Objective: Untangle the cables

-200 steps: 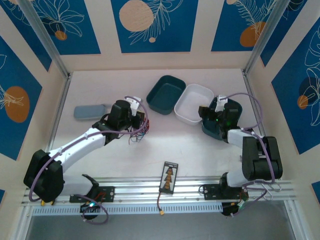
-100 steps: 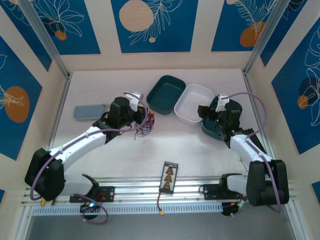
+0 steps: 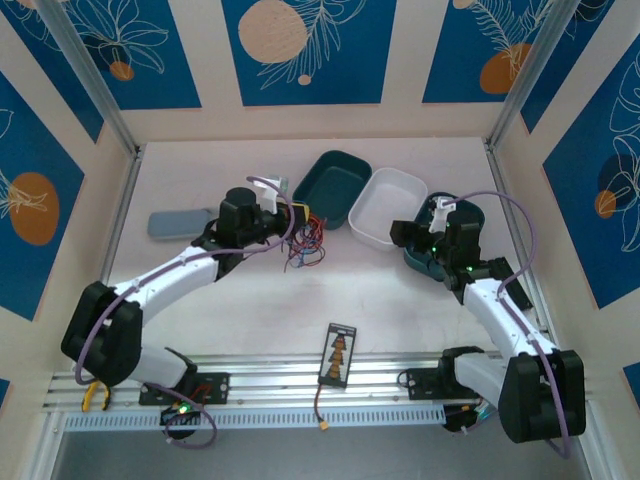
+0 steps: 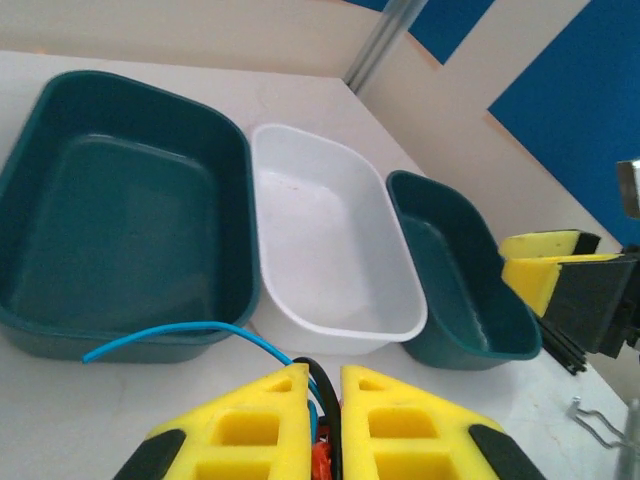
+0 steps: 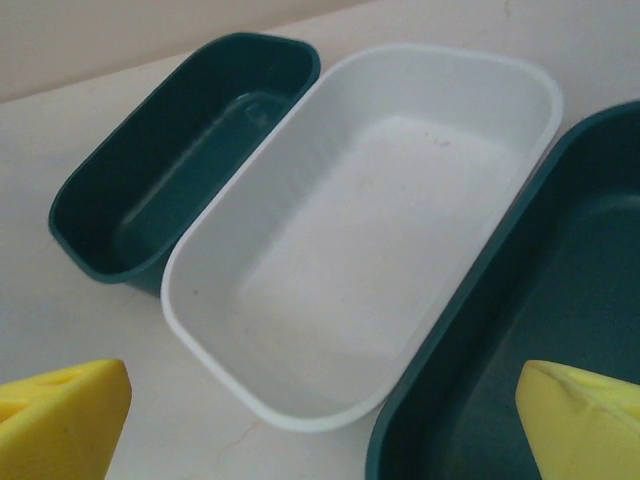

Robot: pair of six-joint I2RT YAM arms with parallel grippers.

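Note:
My left gripper should keep hold of the cables until my right gripper has closed on them too, because my right gripper is still open and empty, so it's too early to let go.
The cables (image 3: 305, 242) are a small tangle of thin red, blue and black wires hanging from my left gripper (image 3: 296, 216), just in front of the dark teal tray (image 3: 332, 187). In the left wrist view the yellow jaws of my left gripper (image 4: 322, 372) are shut on the cables (image 4: 318, 378), with one blue wire (image 4: 180, 328) looping out to the left. My right gripper (image 3: 406, 233) hovers open over the near end of the white tray (image 3: 388, 207) and a second teal tray (image 3: 428, 262). Seen from its own wrist, my right gripper (image 5: 325, 420) holds nothing between its wide-apart fingers.
Three trays stand side by side: teal (image 4: 120, 230), white (image 4: 330, 250), teal (image 4: 450, 280). A flat grey-blue piece (image 3: 180, 222) lies at the left. A small black card (image 3: 339, 352) and a wire with an orange plug (image 3: 322, 425) sit by the near rail.
My left gripper has carried the cables to the right and farther back, toward the teal tray. My right gripper has edged left toward the white tray as its arm swung.

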